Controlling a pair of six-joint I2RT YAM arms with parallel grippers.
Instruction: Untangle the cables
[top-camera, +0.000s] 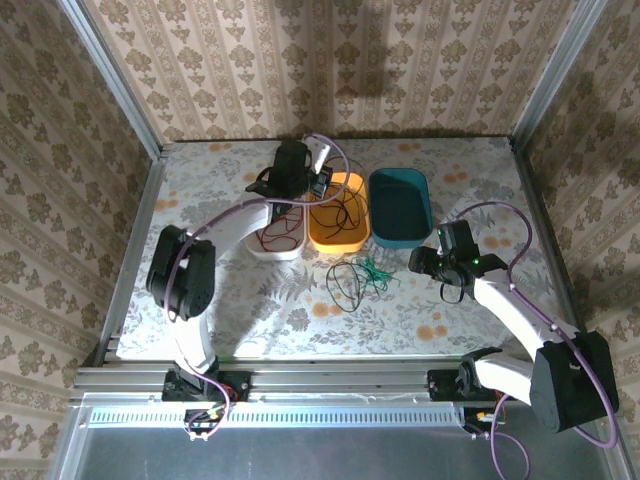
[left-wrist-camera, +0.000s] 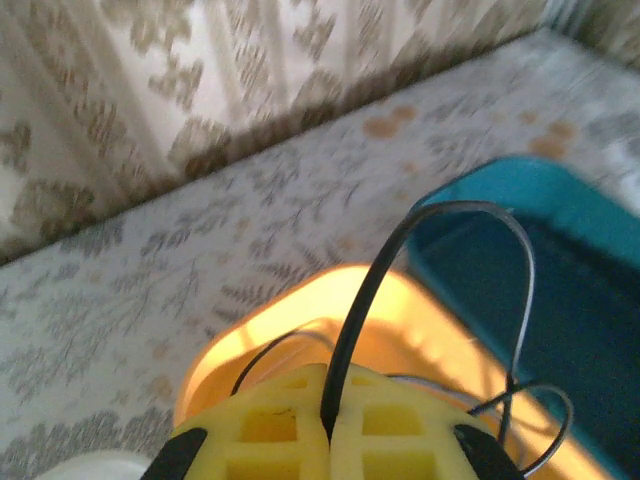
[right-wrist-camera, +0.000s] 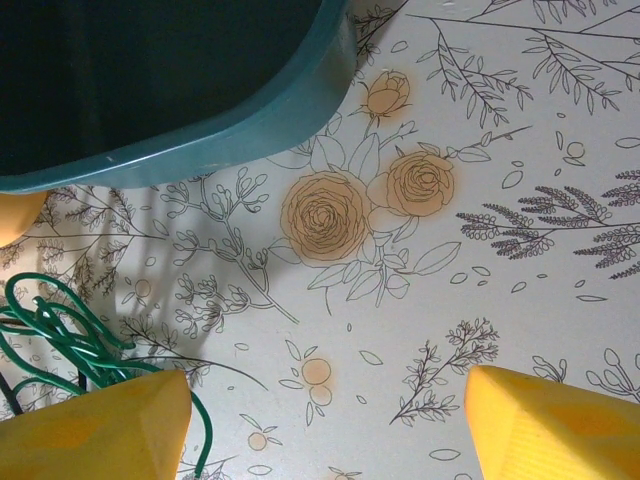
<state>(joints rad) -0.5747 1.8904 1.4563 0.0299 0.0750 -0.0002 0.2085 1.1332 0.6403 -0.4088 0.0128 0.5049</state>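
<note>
My left gripper is above the orange tray, where more black cable loops. It will tip its fingers downward and lower to the tray to let go of the cable.
My left gripper (left-wrist-camera: 330, 430) is shut on a black cable (left-wrist-camera: 362, 310) that arcs up from its yellow fingers and drops into the orange tray (left-wrist-camera: 250, 330). Seen from above, the left gripper (top-camera: 312, 188) hangs over the orange tray (top-camera: 340, 242), where black cable (top-camera: 345, 212) loops. Red cable (top-camera: 278, 232) lies in the white tray (top-camera: 275, 252). On the table in front of the trays, a black cable loop (top-camera: 345, 282) lies tangled with a green cable (top-camera: 376, 270). My right gripper (top-camera: 428, 262) is open, just right of the green cable (right-wrist-camera: 60, 335), nothing between its fingers (right-wrist-camera: 560, 425).
A teal tray (top-camera: 400, 238) stands right of the orange one, its near wall (right-wrist-camera: 250, 120) just beyond my right gripper. Metal frame rails and wallpapered walls border the table on three sides. Floral tabletop lies bare under the right gripper.
</note>
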